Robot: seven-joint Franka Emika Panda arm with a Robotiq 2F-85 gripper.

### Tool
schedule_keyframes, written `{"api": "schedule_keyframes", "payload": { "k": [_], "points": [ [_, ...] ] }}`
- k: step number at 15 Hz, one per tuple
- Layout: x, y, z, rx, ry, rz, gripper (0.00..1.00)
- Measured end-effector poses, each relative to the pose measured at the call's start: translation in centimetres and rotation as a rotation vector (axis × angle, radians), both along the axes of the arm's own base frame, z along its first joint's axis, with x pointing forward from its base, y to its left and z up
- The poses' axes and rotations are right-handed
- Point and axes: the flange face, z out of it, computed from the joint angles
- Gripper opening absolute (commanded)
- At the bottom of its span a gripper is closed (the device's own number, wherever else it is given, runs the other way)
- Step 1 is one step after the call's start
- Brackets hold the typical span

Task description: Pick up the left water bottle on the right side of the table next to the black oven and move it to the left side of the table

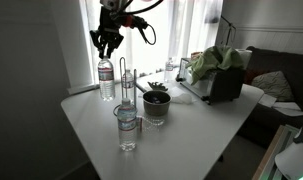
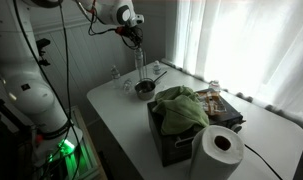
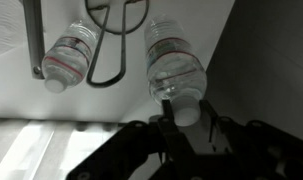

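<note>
Bare tabletop beside the wire stand is below my gripper. My gripper needs to lower the bottle, set its base there and release the white cap next.
The left water bottle (image 1: 107,80) is a slim clear bottle with a white cap and a pale label. It is upright near the far left corner of the white table (image 1: 191,135). My gripper (image 1: 106,48) holds it by the cap from above. In the wrist view the gripper (image 3: 185,105) is shut on the white cap, with the bottle (image 3: 174,62) reaching away below. Its base is held above the tabletop. In an exterior view the gripper (image 2: 137,42) and bottle (image 2: 139,66) are at the table's far end. The black oven (image 1: 223,84) is on the right side.
Another water bottle (image 1: 127,128) (image 3: 69,55) stands closer to the front edge. A dark pot (image 1: 156,106) with a utensil and a wire stand (image 1: 127,82) are close beside the held bottle. A green cloth (image 2: 181,108) lies on the oven, next to a paper towel roll (image 2: 219,150).
</note>
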Motion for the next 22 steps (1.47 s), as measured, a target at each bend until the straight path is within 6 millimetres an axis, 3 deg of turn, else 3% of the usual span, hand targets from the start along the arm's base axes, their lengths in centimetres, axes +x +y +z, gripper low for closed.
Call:
{"api": "schedule_keyframes", "payload": {
  "k": [5,10,11,12,14,18,22],
  "points": [
    [0.0,2.9,-5.7,-0.038,0.065,0.103,0.08],
    [0.4,4.3,-8.2,-0.061,0.082,0.17,0.11],
    [0.4,4.5,-8.5,-0.065,0.082,0.181,0.56],
    [0.4,4.6,-8.8,-0.069,0.083,0.191,0.57],
    [0.5,5.0,-8.9,-0.076,0.08,0.206,0.7],
    [0.8,5.7,-7.1,-0.093,0.06,0.224,0.99],
    [0.6,5.6,-3.5,-0.122,0.075,0.203,1.0]
  ]
}}
